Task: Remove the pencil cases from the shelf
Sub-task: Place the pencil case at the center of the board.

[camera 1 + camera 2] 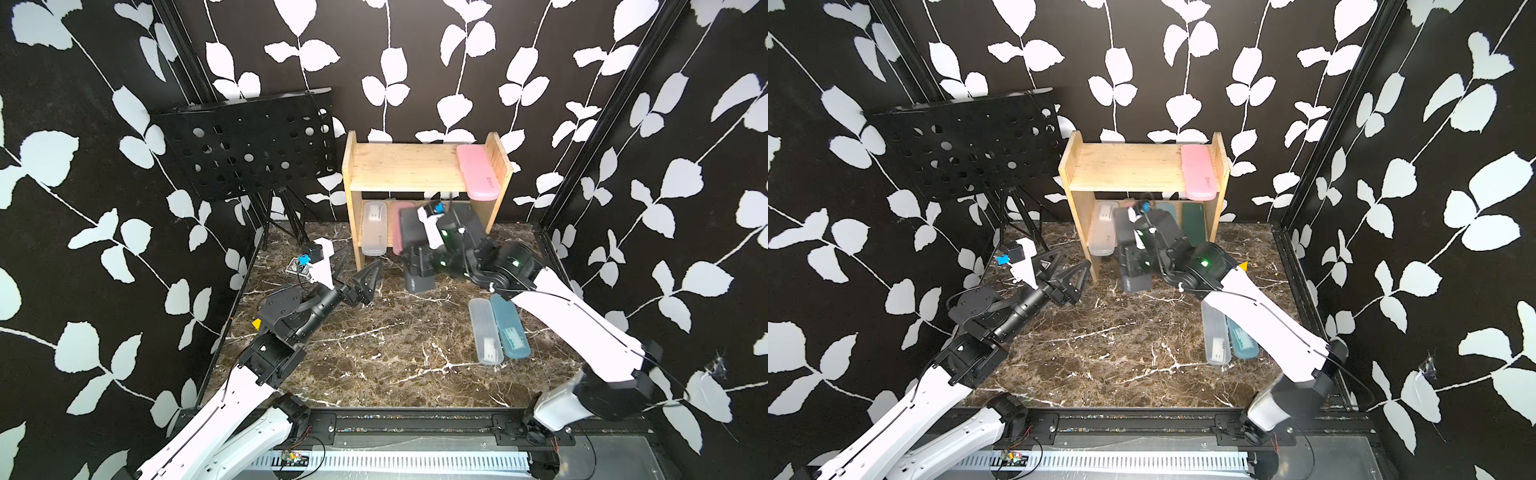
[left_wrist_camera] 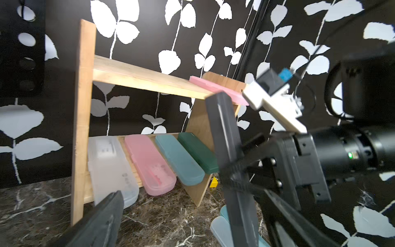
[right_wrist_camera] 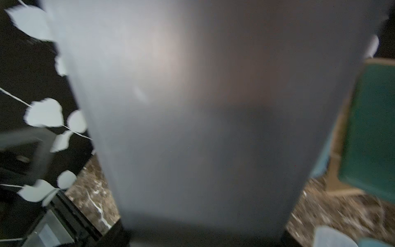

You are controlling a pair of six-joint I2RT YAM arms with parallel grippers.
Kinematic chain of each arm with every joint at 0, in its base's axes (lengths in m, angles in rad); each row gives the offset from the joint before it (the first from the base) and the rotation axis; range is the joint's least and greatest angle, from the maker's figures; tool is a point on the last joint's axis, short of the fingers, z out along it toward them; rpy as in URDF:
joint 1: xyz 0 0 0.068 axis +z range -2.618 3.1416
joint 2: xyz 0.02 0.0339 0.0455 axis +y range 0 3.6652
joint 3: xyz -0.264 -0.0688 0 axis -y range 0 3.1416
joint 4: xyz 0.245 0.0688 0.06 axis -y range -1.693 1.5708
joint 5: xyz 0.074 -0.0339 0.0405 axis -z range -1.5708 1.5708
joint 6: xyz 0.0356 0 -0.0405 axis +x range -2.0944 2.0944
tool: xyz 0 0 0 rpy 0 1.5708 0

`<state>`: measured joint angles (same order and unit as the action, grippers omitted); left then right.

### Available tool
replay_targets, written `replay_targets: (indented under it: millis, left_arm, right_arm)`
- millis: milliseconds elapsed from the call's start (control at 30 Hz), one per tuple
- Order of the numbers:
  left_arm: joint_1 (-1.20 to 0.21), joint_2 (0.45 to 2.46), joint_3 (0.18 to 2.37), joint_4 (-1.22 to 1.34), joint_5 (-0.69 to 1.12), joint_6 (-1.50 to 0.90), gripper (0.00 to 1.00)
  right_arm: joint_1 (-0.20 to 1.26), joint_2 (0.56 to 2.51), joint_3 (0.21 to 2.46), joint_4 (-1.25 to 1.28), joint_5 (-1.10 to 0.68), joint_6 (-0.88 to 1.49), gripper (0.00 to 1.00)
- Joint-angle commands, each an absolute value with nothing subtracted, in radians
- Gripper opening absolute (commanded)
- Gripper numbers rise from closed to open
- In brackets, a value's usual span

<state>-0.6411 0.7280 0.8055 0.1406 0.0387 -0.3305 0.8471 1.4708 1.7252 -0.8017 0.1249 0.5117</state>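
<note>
Next, my right gripper draws the tilted black case back, down and level, then releases it. Bare marble beside the clear case lies below and back from the gripper.
The light-wood shelf stands at the back. A pink pencil case lies on its top tier. On the lower tier lie a frosted clear case, a pink one, a teal one and a dark green one. My right gripper is shut on the black pencil case, held steeply tilted in front of the lower tier. My left gripper is open and empty, left of it.
A clear case and a teal case lie side by side on the marble table, front right. A black perforated music stand on a tripod stands left of the shelf. A small yellow piece lies by the shelf's right panel.
</note>
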Motion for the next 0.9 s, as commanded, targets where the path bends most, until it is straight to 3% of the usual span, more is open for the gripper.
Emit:
replay_targets:
  millis: [0, 233, 567, 867]
  left_arm:
    - [-0.645, 0.712, 0.808, 0.079, -0.021, -0.281, 0.99]
    - [-0.644, 0.758, 0.757, 0.143, -0.011, -0.299, 0.99]
    - [-0.644, 0.811, 0.747, 0.162, 0.023, -0.307, 0.99]
    - [-0.642, 0.807, 0.735, 0.15, 0.032, -0.304, 0.99]
  right_arm:
    - [0.775, 1.359, 1.481, -0.776, 0.063, 0.614, 0.68]
    - [0.71, 1.314, 1.098, -0.74, -0.002, 0.706, 0.66]
    - [0.687, 1.517, 1.031, -0.741, 0.051, 0.707, 0.66]
    - [0.639, 1.583, 0.974, -0.715, 0.051, 0.677, 0.66]
